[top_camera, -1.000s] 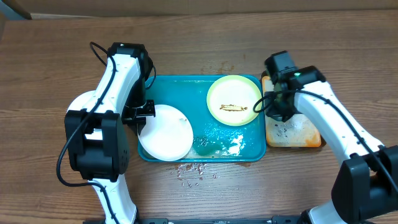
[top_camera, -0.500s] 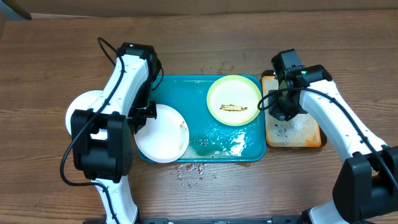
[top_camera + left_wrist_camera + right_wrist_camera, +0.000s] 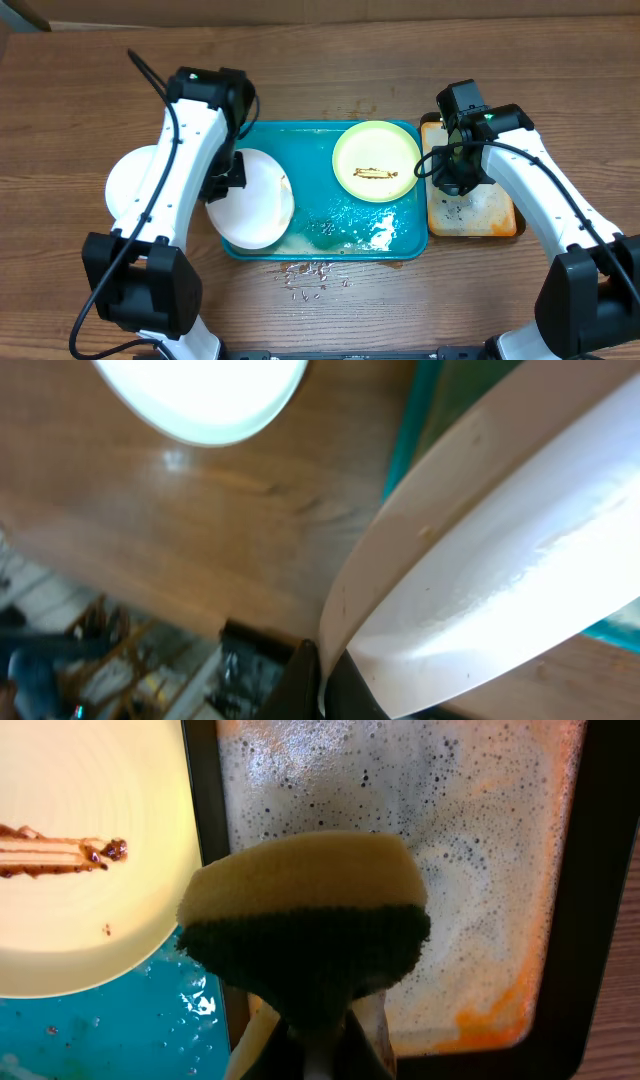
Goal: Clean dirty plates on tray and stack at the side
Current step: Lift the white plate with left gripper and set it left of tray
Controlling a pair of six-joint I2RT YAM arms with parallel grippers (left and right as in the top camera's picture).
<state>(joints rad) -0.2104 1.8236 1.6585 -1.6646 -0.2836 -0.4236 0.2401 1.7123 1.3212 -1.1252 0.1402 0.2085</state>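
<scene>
The free part of the tray's bottom beside the yellow-green plate is below the left gripper and to its right in the overhead view, so the robot should next move across, lower the white plate and let go.
My left gripper [image 3: 230,176] is shut on the rim of a white plate [image 3: 252,200] and holds it tilted over the left end of the teal tray [image 3: 395,240]; the plate fills the left wrist view [image 3: 500,560]. A second white plate [image 3: 130,180] lies on the table left of the tray and also shows in the left wrist view [image 3: 200,395]. A pale yellow-green plate [image 3: 376,160] with a brown smear lies in the tray's far right part. My right gripper [image 3: 320,1040] is shut on a yellow and dark green sponge [image 3: 305,920] above the orange tray.
The small orange tray [image 3: 490,215] with a black rim holds soapy foam to the right of the teal tray. Foam and water lie in the teal tray's near part [image 3: 375,232]. Droplets spot the table [image 3: 310,275] in front of it.
My left arm has carried the white plate leftward, off the tray floor toward its left edge, uncovering more of the plate on the table. The right arm has barely moved.
</scene>
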